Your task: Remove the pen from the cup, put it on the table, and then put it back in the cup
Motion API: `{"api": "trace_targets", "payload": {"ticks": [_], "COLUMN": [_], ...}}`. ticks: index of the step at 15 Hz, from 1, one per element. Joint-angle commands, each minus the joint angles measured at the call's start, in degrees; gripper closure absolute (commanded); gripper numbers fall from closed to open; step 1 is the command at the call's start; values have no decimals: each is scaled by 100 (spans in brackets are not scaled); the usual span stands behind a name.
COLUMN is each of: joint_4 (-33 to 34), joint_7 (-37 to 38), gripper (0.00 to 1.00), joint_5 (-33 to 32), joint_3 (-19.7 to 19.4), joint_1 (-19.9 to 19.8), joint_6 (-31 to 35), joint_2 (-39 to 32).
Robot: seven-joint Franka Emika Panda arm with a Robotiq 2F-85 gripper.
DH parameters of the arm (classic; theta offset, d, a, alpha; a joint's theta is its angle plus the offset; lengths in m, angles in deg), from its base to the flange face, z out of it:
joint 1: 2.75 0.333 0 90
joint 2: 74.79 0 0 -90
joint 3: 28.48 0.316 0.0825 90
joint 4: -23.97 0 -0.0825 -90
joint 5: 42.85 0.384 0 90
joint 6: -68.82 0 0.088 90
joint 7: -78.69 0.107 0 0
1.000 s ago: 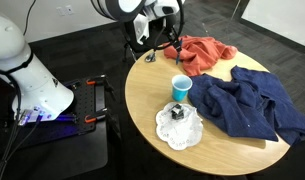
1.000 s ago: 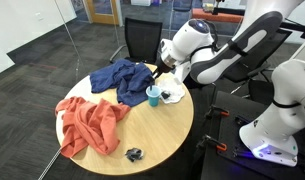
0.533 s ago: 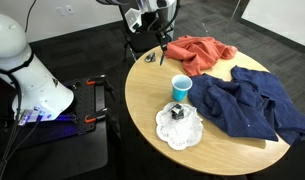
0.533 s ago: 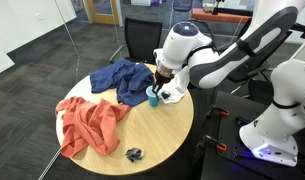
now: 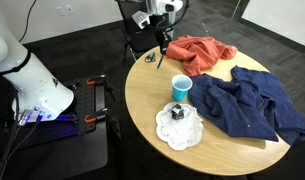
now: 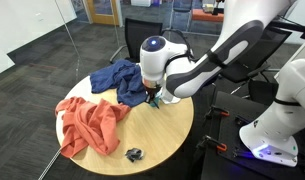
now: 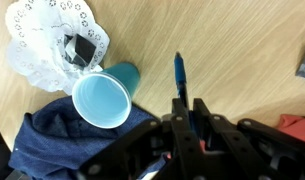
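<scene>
My gripper brings the thin dark pen down next until it hangs a little above the tabletop, then releases it. Bare wood (image 7: 168,86) beside the cup lies clear below my gripper.
The light-blue cup (image 5: 181,88) stands upright on the round wooden table (image 5: 147,100). Its light-blue inside looks empty in the wrist view (image 7: 102,98). My gripper (image 5: 163,40) hangs above the table, close to the cup. It is shut on the thin dark pen (image 7: 179,72), which sticks out from between the fingers (image 7: 189,104) over bare wood beside the cup. In an exterior view the arm (image 6: 177,72) hides most of the cup.
A white doily (image 5: 182,133) with a small black boxy object (image 5: 177,112) lies near the cup. A red cloth (image 5: 204,52) and a blue cloth (image 5: 254,105) cover the far side. A small silvery object (image 5: 149,57) lies near the edge.
The arm has moved a little. The gripper, still shut on the pen, has dropped slightly.
</scene>
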Motion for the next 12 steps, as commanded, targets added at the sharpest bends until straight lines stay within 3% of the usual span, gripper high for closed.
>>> {"api": "trace_targets", "payload": {"ticks": [1,12], "joint_4": [789,2132], "joint_7": [70,-213], "gripper": [96,96], "joint_5": [-217,77], "joint_3": [424,799], "joint_1": [-563,-691], "joint_6": [-321,-1317], "joint_2": [-817,-2155]}}
